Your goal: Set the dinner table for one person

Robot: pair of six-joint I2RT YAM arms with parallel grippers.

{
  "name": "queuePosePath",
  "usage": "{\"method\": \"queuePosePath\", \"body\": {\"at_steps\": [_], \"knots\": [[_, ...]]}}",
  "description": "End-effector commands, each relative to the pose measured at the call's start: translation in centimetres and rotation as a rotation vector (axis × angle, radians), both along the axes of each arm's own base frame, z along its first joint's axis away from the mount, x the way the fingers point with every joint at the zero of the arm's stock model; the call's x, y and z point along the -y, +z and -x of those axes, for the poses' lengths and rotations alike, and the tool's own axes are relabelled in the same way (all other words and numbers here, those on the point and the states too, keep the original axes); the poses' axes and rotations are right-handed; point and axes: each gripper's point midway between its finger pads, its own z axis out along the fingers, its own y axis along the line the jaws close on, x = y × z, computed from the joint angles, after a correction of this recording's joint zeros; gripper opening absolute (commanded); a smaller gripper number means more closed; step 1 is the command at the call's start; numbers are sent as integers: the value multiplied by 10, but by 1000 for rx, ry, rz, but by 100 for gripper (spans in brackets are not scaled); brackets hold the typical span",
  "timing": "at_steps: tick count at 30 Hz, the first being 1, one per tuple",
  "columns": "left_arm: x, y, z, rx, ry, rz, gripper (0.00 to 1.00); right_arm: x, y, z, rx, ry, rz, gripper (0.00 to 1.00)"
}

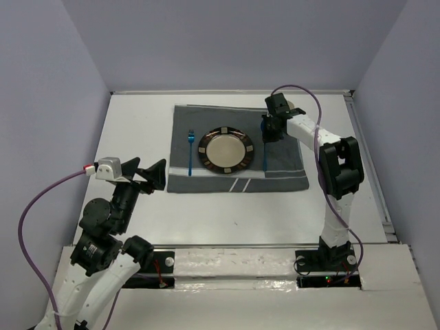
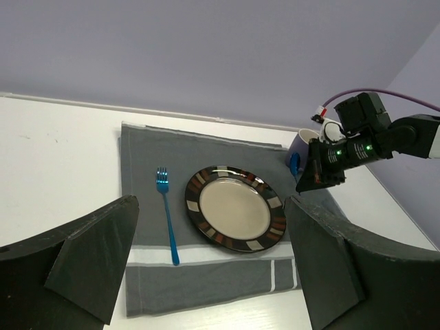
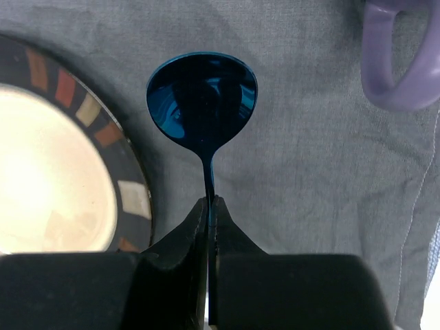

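Observation:
The spoon's bowl is still above the placemat, so I need to lower my right gripper a little, ease toward the plate, and let go of the spoon (image 3: pixel 201 93) on the placemat beside the plate's rim (image 3: pixel 180 180).
The white dinner table (image 1: pixel 137 206) carries a dark grey placemat (image 1: pixel 285 168). On the placemat are a striped-rim plate (image 1: pixel 226 148) and a blue fork (image 1: pixel 190 152) to its left. My right gripper (image 1: pixel 270 130) is over the placemat to the right of the plate. It is shut on the handle of a blue spoon (image 3: pixel 201 93), whose bowl points away from the jaws (image 3: pixel 210 203) just above the cloth. A purple mug (image 2: pixel 300 146) stands behind it at the placemat's far right corner. My left gripper (image 1: pixel 155 175) is open and empty, left of the placemat's near corner.
The left wrist view shows the plate (image 2: pixel 235 208) and the fork (image 2: pixel 167 216) between my open fingers, and the right gripper (image 2: pixel 320 175) beyond the right finger. The mug's handle (image 3: pixel 399 62) is right of the spoon. Walls enclose the table at the back and sides.

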Motion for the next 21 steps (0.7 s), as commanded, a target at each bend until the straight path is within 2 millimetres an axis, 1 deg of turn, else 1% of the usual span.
{"method": "queuePosePath", "body": {"at_steps": [1,6,7,9,10,12,14,16,17,18,21], "knots": [[1,9,-3,31,1,-1,98,-6,11,-20,51,30,-31,0],[0,8,-4,27,4,-3,98,-8,-3,-23,22,54,-41,0],[0,8,-5,26,7,-5,98,-4,-6,-25,15,47,-42,0],[-1,8,-5,27,12,-4,98,-4,-15,-26,-5,50,-35,0],[-1,7,-5,24,13,-4,98,1,-17,-28,-7,40,-30,0],[-1,8,-5,26,13,-4,98,2,-24,-29,-17,37,-21,0],[-1,7,-6,25,13,-5,98,3,-26,-30,-18,36,-15,0],[-2,7,-6,25,18,-5,98,3,-28,-30,-21,35,-13,8],[-2,8,-6,26,16,-5,98,3,-27,-30,-21,32,-14,13],[-2,8,-6,26,18,-5,98,4,-26,-30,-17,32,-12,21],[-3,8,-6,28,20,-6,98,4,-17,-31,-1,28,-13,30]]}}
